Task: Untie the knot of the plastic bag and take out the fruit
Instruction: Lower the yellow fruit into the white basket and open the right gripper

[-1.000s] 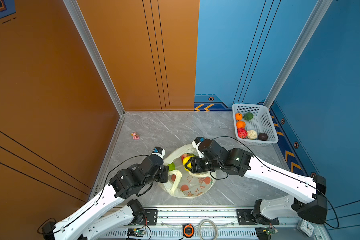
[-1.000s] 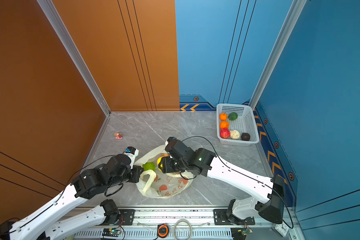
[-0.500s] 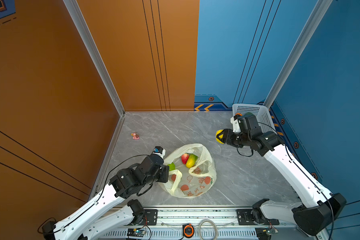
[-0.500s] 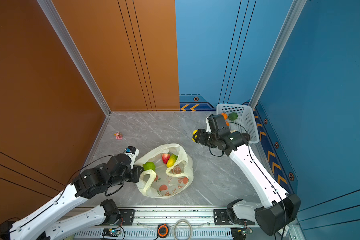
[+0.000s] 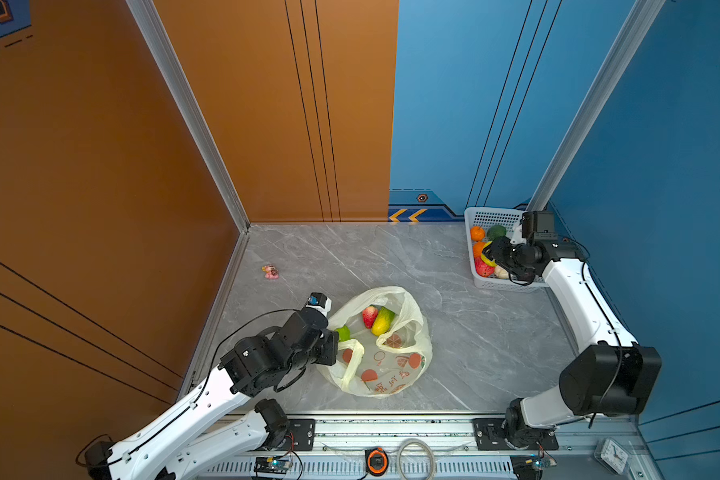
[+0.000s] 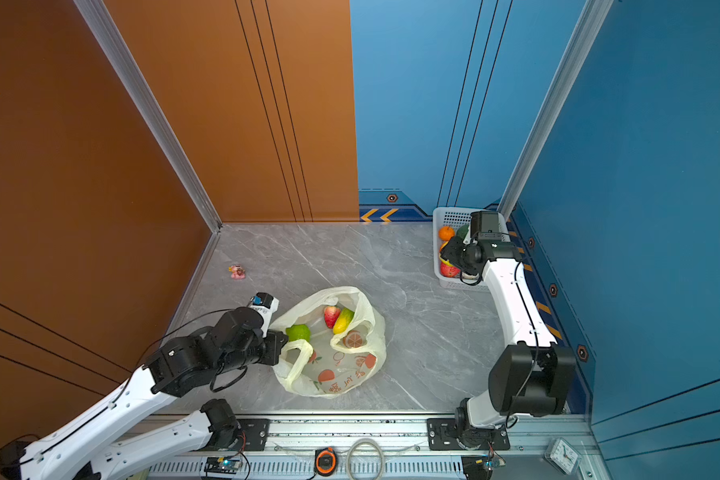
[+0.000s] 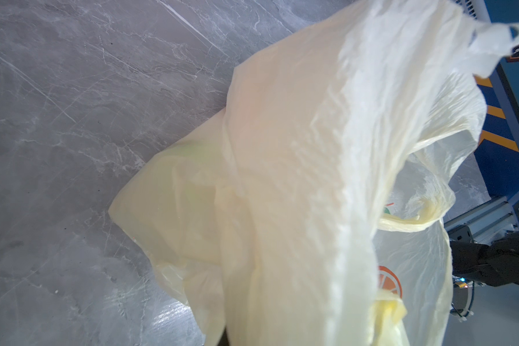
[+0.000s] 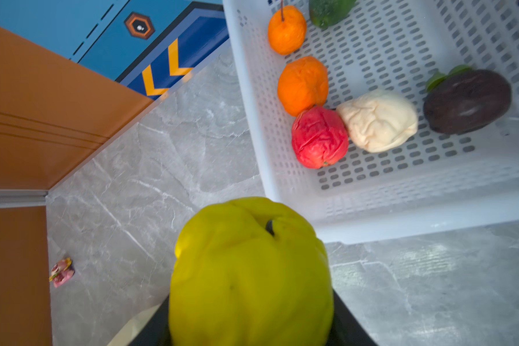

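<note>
Next I will move my right gripper outward, lower it and release the yellow fruit [image 8: 249, 275], since the bare basket bottom beyond the cream fruit [image 8: 356, 75] lies outward and below the gripper's fingers.
The plastic bag [image 5: 385, 365] [image 6: 337, 370] lies on the grey floor with its mouth gaping; the knot is out of view. Inside it lie fruit: a red strawberry [image 5: 369, 316], a yellow-green one [image 5: 383, 321] and a bright green one [image 5: 342, 333]. My left gripper [image 5: 331, 347] [image 6: 281, 347] is shut on the bag's left rim; in the left wrist view the bag [image 7: 282, 179] hides the jaws. At the back right, my right gripper [image 5: 493, 253] is shut on a yellow fruit [image 5: 487, 259] [image 8: 249, 275], hanging at the near-left rim of the white basket [image 5: 491, 216] [image 8: 252, 104].
The basket holds two orange fruits, a red [image 8: 319, 137], a cream [image 8: 378, 119], a dark brown [image 8: 466, 102] and a dark green one. A tiny pink toy figure [image 5: 270, 272] [image 8: 61, 272] lies near the left wall. Orange and blue walls enclose the floor.
My right arm has carried the yellow fruit out of the bag, across the floor, to the basket at the back right. The left arm has stayed put, holding the bag.
</note>
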Available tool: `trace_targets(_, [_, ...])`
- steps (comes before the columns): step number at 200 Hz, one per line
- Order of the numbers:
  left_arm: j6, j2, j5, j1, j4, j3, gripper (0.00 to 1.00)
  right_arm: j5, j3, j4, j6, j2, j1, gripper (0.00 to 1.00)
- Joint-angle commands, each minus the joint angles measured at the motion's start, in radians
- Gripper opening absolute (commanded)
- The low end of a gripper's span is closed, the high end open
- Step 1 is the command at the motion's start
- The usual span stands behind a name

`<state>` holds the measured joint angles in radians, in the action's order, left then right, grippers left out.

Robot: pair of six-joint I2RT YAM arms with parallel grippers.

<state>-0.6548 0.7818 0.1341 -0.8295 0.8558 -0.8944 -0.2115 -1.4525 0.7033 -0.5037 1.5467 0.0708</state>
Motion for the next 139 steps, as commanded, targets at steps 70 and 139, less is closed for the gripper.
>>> trace_targets(70, [0.013,0.0,0.025,0.007,-0.005,-0.028,0.0,0.123,-0.457,-0.004,0.056,0.509,0.102,0.44])
trace_targets(139, [0.02,0.005,0.034,0.01,-0.005,-0.035,0.0,0.188,-0.625,0.077,0.07,0.722,0.112,0.51])
